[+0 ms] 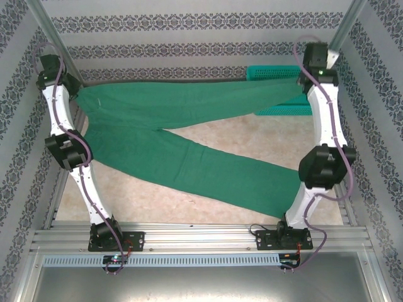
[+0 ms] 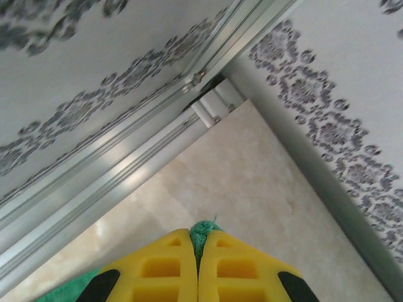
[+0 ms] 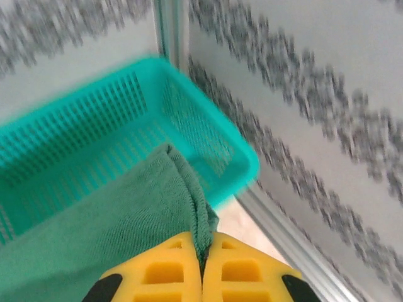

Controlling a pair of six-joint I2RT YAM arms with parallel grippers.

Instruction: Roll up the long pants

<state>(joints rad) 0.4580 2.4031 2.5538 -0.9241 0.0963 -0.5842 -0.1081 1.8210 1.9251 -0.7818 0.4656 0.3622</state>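
Observation:
The waist edge of the pants moves back over the near waist corner in my left gripper next, and the gripper then releases it there.
The long pants are dark green and lie spread across the table. The waist is at the far left. One leg stretches along the back to the right, and the other runs diagonally to the near right. My left gripper is at the far left corner, shut on the waist edge. In the left wrist view a tuft of the pants sticks out between the yellow fingertips of the left gripper. My right gripper is at the far right, shut on the upper leg's cuff. In the right wrist view the right gripper pinches a fold of the pants, and the leg hangs raised over the basket.
A teal mesh basket stands at the back right, partly under the raised leg; its rim is just beyond my right fingers. Patterned walls and aluminium frame rails close in the table on all sides. Bare beige tabletop lies ahead of the left gripper.

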